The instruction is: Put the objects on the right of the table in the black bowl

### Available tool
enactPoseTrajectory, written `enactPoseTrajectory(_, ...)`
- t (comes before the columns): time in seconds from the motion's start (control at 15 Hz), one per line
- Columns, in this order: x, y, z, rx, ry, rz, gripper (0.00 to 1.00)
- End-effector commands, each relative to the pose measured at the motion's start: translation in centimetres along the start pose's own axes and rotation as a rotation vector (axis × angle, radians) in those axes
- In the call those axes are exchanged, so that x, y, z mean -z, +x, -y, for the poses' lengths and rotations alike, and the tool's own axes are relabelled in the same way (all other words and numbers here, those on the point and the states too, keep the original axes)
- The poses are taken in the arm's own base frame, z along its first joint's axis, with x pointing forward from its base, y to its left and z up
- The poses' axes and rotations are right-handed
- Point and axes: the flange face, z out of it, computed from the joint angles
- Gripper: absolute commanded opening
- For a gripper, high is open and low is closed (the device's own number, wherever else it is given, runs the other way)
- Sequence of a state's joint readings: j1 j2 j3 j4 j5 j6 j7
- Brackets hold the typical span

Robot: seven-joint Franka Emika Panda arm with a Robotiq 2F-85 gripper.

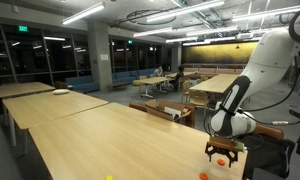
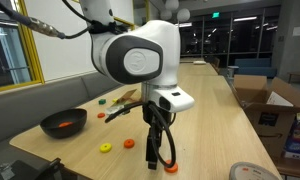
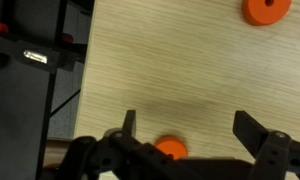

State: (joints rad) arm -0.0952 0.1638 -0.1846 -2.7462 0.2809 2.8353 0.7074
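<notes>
The nearer orange object lies below my gripper, nearer one finger. I should lower my gripper next with a slight turn until its open fingers are on both sides of that object, at the fingers' ends.
My gripper [image 3: 190, 128] is open and low over the pale wood table [image 3: 170, 70]. One small round orange object [image 3: 171, 149] lies on the table between its fingers, nearer one finger [image 3: 129, 122], and is partly hidden by the gripper body. The second orange object [image 3: 265, 10] lies farther off on the tabletop. In an exterior view the gripper [image 2: 158, 160] stands upright near the table's edge, with one orange object [image 2: 172, 166] at its tips and the other [image 2: 129, 145] closer to the black bowl [image 2: 50, 122]. The bowl sits apart near the table's corner. Both orange objects [image 1: 222, 160] [image 1: 202, 175] also show in both exterior views.
A small yellow-green item [image 2: 105, 149] lies between the bowl and the gripper. A red piece [image 2: 99, 102] and other small items [image 2: 125, 97] lie farther back. The table edge [image 3: 85, 60] runs close beside the gripper. Cardboard boxes [image 2: 265, 100] stand beyond the table.
</notes>
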Motion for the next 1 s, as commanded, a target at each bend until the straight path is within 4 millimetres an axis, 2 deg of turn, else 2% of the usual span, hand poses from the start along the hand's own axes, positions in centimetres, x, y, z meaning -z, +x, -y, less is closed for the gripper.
enactPoseTrajectory(0.0,-0.4,0.7,-0.2,-0.052,0.011,-0.037,1.0)
enactPoseTrajectory(0.93,-1.3,2.1,-1.1,-0.14,0.067,-0.1,1.0)
